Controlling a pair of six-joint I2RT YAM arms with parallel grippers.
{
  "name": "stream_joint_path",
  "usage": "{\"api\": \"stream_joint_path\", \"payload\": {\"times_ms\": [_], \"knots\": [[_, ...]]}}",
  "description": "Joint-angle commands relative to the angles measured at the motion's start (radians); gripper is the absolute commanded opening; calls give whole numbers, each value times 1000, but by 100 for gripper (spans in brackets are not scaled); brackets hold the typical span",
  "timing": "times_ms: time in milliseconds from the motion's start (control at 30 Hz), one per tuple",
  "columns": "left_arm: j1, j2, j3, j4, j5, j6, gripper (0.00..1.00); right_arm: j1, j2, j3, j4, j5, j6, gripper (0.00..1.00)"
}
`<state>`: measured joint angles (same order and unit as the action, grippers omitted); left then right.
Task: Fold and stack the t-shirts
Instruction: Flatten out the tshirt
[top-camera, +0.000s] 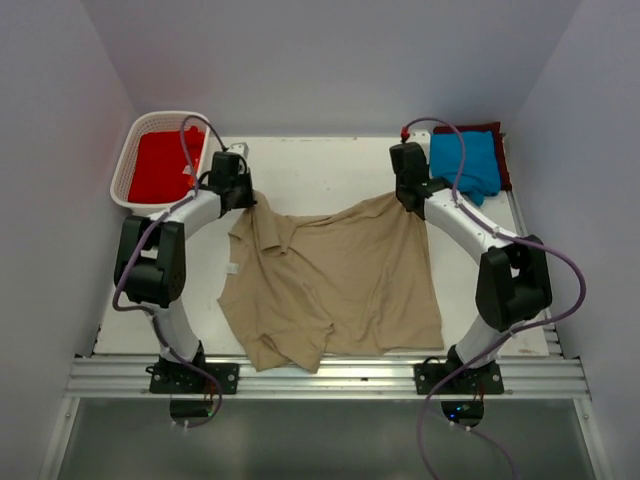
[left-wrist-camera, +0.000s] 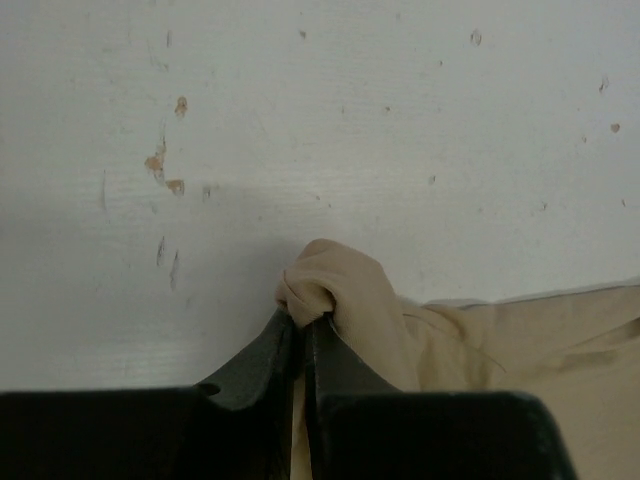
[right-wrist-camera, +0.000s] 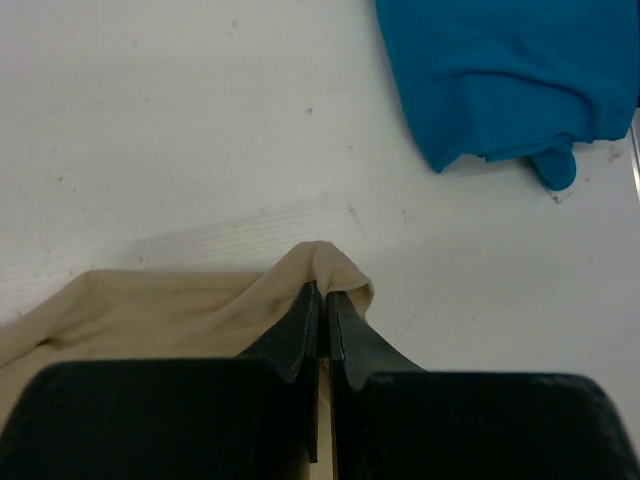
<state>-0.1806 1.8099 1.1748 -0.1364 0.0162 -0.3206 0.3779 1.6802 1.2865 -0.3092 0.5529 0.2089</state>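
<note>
My left gripper drags the held corner of the t-shirt outward onto the bare tabletop next and releases it, since the near hem overlaps the bar.
The tan t-shirt (top-camera: 335, 285) lies spread over the middle of the table, its near hem at the front edge. My left gripper (top-camera: 247, 198) is shut on its far left corner, seen as a bunched fold (left-wrist-camera: 335, 290) in the left wrist view between my fingers (left-wrist-camera: 262, 355). My right gripper (top-camera: 412, 205) is shut on the far right corner (right-wrist-camera: 325, 262). The cloth sags between the two grips. A folded blue t-shirt (top-camera: 465, 162) lies on a dark maroon one (top-camera: 500, 150) at the back right; the blue one shows in the right wrist view (right-wrist-camera: 510, 70). A red t-shirt (top-camera: 162, 165) lies in the basket.
A white lattice basket (top-camera: 128, 165) stands at the back left corner, close to my left arm. White walls enclose the table on three sides. A metal rail (top-camera: 320, 378) runs along the near edge by the arm bases.
</note>
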Motion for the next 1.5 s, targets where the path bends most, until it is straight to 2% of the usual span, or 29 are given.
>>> {"api": "stream_joint_path", "payload": {"times_ms": [0, 200, 367, 400, 433, 467, 500, 533, 567, 600, 633, 800, 900, 967, 1100, 1167, 1300, 1467], "knots": [[38, 92, 147, 69, 27, 8, 0, -48, 55, 94, 58, 91, 30, 0], [81, 288, 394, 3, 44, 31, 0, -118, 211, 250, 42, 93, 24, 0], [105, 440, 646, -75, 53, 31, 0, -158, 355, 454, -16, 186, 61, 0], [107, 462, 672, -78, 56, 31, 4, -166, 392, 482, -33, 218, 72, 0], [110, 460, 699, -81, 57, 29, 15, -168, 401, 511, -30, 210, 69, 0], [112, 447, 694, -63, 50, 23, 29, -169, 400, 507, -6, 193, 48, 30], [112, 380, 669, -33, 48, 20, 64, -169, 376, 499, 36, 185, 41, 48], [112, 332, 578, 60, 48, 18, 98, -169, 354, 463, 53, 173, 40, 77], [112, 283, 524, 107, 53, 12, 100, -169, 330, 433, 76, 165, 41, 90], [110, 185, 476, 162, 54, 6, 100, -169, 296, 403, 128, 156, 35, 98], [112, 139, 403, 211, 57, 3, 100, -168, 236, 346, 145, 122, 34, 99], [107, -116, 248, 195, 93, -61, 100, -159, 23, 168, 179, 3, 50, 99], [73, -257, 142, 140, 68, -89, 100, -130, -132, 67, 122, -53, 64, 99], [32, -346, 86, 43, 56, -121, 100, -105, -235, -4, 67, -102, 72, 99], [-74, -415, -72, -104, 48, -153, 100, -97, -339, -67, -85, -246, 113, 98], [-117, -434, -121, -195, 71, -179, 100, -96, -369, -104, -167, -304, 122, 95], [-135, -559, -297, -262, 94, -238, 100, -85, -468, -202, -237, -408, 181, 93], [-137, -694, -398, -315, 81, -290, 99, -57, -537, -294, -290, -441, 205, 92]]}}
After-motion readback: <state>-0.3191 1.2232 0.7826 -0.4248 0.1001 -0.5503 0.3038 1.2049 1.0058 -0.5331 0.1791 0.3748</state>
